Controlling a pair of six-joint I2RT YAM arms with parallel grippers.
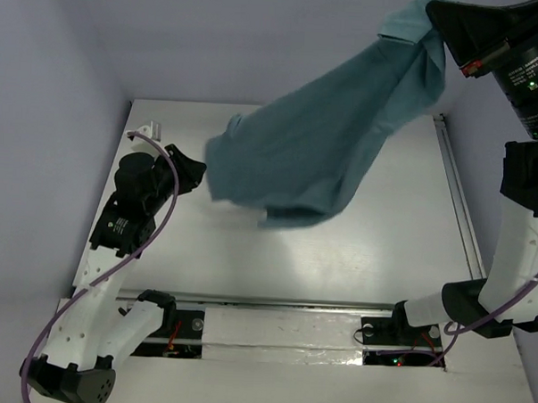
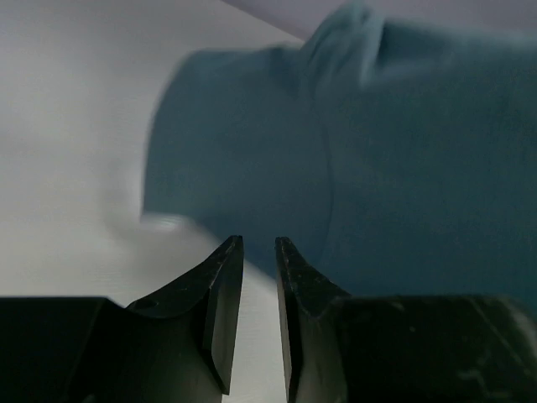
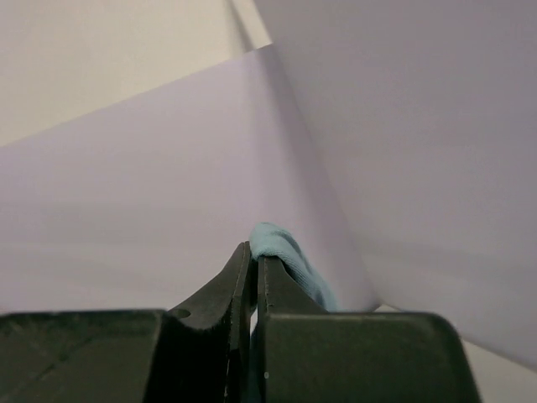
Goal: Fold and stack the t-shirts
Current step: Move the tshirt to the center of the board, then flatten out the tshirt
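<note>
My right gripper is raised, and the shirt [image 2: 377, 151] still hangs in the air. I should lower my gripper toward the white tabletop and release the fold.
The teal-blue t-shirt [image 1: 334, 142] hangs in the air from its top corner at the upper right and slants down to the left, its lower edge just above the table's middle. My right gripper [image 1: 438, 21] is raised high at the back right and shut on a fold of the shirt; the right wrist view shows the cloth [image 3: 289, 260] pinched at my fingertips [image 3: 254, 250]. My left gripper [image 1: 199, 173] is low at the table's left, just left of the shirt's hanging edge. Its jaws [image 2: 258, 242] stand a little apart and empty, with the shirt [image 2: 377, 151] close in front.
The white table [image 1: 249, 254] is walled by lavender panels at the back and both sides. A small white camera mount [image 1: 154, 127] sits on my left wrist, near the back left corner. A metal rail [image 1: 457, 192] runs along the table's right edge.
</note>
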